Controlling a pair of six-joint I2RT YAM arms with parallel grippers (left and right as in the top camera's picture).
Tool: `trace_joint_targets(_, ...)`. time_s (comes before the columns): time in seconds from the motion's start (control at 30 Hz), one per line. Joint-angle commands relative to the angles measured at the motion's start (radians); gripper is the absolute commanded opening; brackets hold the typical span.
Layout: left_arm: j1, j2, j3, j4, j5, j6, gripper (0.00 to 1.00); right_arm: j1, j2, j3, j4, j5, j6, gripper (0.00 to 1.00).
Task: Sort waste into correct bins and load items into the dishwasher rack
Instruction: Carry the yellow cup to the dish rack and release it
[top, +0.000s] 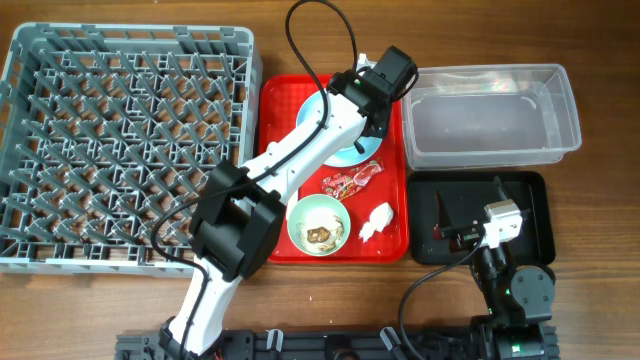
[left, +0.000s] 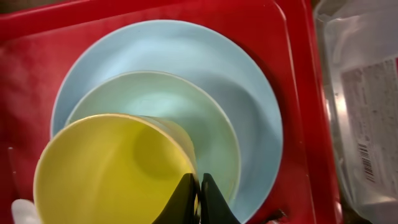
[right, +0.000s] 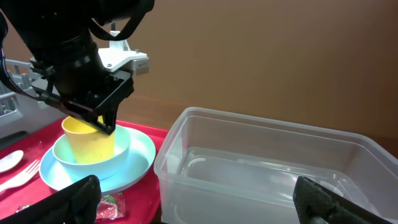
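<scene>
The dishwasher rack is empty. My left gripper will lift the cup (left: 112, 171) next, then lower it tilted into the rack's far corner beside the red tray.
My left gripper (left: 199, 198) is shut on the rim of the small yellow cup (left: 112, 171). The cup stands inside a pale green bowl (left: 168, 102) on the light blue plate (left: 249, 93), at the back of the red tray (top: 392, 190). The right wrist view shows that cup (right: 87, 140) and plate (right: 134, 165) too. A second green bowl (top: 318, 225) holds brownish food scraps. The red wrapper (top: 350, 183) and white tissue (top: 375, 222) lie on the tray. A white spoon (right: 11, 160) and fork (right: 22, 177) lie left of the plate. My right gripper (top: 470, 232) is open and empty over the black tray (top: 525, 200).
The grey dishwasher rack (top: 120, 140) fills the left side of the table, with nothing in it. The clear tub (top: 490, 115) stands right of the red tray, behind the black tray. My left arm (top: 290, 160) stretches diagonally across the red tray.
</scene>
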Motion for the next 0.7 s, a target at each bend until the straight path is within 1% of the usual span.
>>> trace_joint_targets(0.0, 0.006, 0.019, -0.006, -0.044, -0.075, 0.002, 0.04, -0.004, -0.005, -0.001, 0.006, 0.013, -0.002, 1.0)
trace_joint_targets(0.03, 0.006, 0.004, -0.006, -0.043, -0.074, 0.006, 0.04, -0.004, -0.005, -0.001, 0.006, 0.013, -0.002, 1.0)
trace_joint_targets(0.1, 0.01, -0.063, 0.024, -0.046, -0.043, 0.073, 0.04, -0.004, -0.005, -0.001, 0.006, 0.013, -0.002, 1.0)
trace_joint_targets(0.13, 0.019, -0.106, 0.043, -0.054, 0.01, 0.111, 0.04, -0.004, -0.005, -0.001, 0.006, 0.013, -0.002, 1.0)
trace_joint_targets(0.17, 0.03, -0.136, 0.055, -0.064, 0.047, 0.122, 0.04, -0.004, -0.005, -0.001, 0.006, 0.013, -0.003, 1.0)
trace_joint_targets(0.27, 0.164, -0.313, 0.069, -0.081, 0.32, 0.144, 0.04, -0.004, -0.005, -0.001, 0.006, 0.013, -0.002, 1.0)
trace_joint_targets(0.3, 0.278, -0.374, 0.069, -0.081, 0.537, 0.159, 0.04, -0.004, -0.005, -0.001, 0.006, 0.013, -0.002, 1.0)
trace_joint_targets(0.33, 0.351, -0.392, 0.069, -0.085, 0.65, 0.159, 0.04, -0.004, -0.005, -0.001, 0.006, 0.013, -0.002, 1.0)
trace_joint_targets(0.37, 0.452, -0.396, 0.068, -0.095, 0.781, 0.159, 0.04, -0.004, -0.005, -0.001, 0.006, 0.013, -0.002, 1.0)
trace_joint_targets(0.43, 0.601, -0.368, 0.061, -0.099, 0.955, 0.186, 0.04, -0.004, -0.005, -0.001, 0.006, 0.013, -0.002, 1.0)
trace_joint_targets(0.47, 0.681, -0.326, 0.061, -0.1, 1.111, 0.237, 0.04, -0.004, -0.005, -0.001, 0.006, 0.013, -0.002, 1.0)
trace_joint_targets(0.5, 0.732, -0.285, 0.061, -0.099, 1.246, 0.276, 0.04, -0.004, -0.005, -0.001, 0.006, 0.013, -0.002, 1.0)
trace_joint_targets(0.57, 0.796, -0.2, 0.061, -0.098, 1.431, 0.299, 0.04, -0.004, -0.005, -0.001, 0.006, 0.013, -0.002, 1.0)
trace_joint_targets(0.6, 0.819, -0.143, 0.061, -0.095, 1.545, 0.346, 0.04, -0.004, -0.005, -0.001, 0.006, 0.013, -0.002, 1.0)
trace_joint_targets(0.63, 0.827, -0.104, 0.061, -0.095, 1.62, 0.372, 0.04, -0.004, -0.005, -0.001, 0.006, 0.013, -0.002, 1.0)
trace_joint_targets(0.67, 0.835, -0.059, 0.061, -0.09, 1.67, 0.371, 0.04, -0.004, -0.005, -0.001, 0.006, 0.013, -0.002, 1.0)
